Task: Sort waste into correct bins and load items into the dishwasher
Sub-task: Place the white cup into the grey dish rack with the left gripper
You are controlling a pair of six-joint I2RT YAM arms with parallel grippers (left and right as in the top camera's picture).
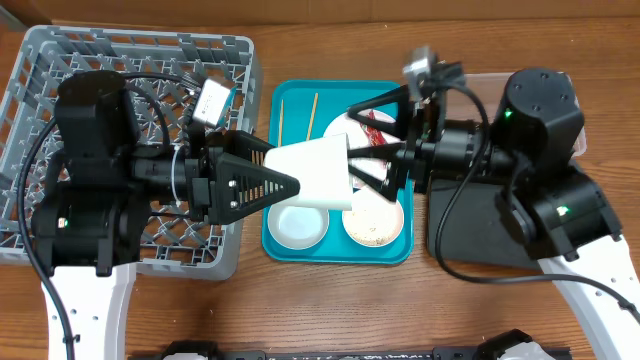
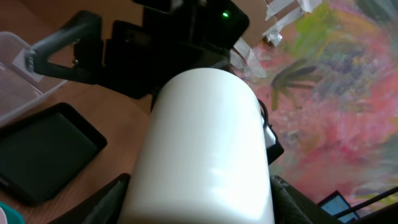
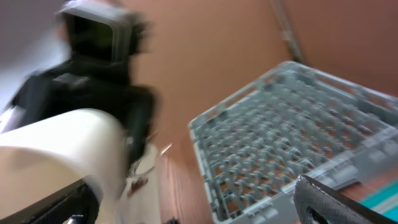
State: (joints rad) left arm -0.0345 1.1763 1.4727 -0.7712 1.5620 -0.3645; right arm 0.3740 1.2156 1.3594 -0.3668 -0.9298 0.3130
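My left gripper is to turn downward while swinging over to the dish rack, to lower the cup into the near end of the dish rack, which stands empty (image 1: 184,236).
My left gripper (image 1: 290,183) is shut on the small white cup (image 1: 318,175) and holds it on its side above the teal tray (image 1: 335,250). The cup fills the left wrist view (image 2: 205,143) between the fingers (image 2: 199,214). My right gripper (image 1: 368,150) is open, facing the cup's rim from the right; in the right wrist view the cup (image 3: 62,143) is at its left finger, jaws (image 3: 205,205) wide apart. On the tray lie an empty white bowl (image 1: 297,223), a bowl with rice grains (image 1: 372,226), a plate with the red wrapper (image 1: 368,122) and two chopsticks (image 1: 282,118).
The grey dish rack (image 1: 130,55) stands at the left, under my left arm; it also shows in the right wrist view (image 3: 280,130). A clear tub (image 1: 490,85) and a black tray (image 1: 470,225) lie at the right, partly under my right arm; both show in the left wrist view (image 2: 43,149).
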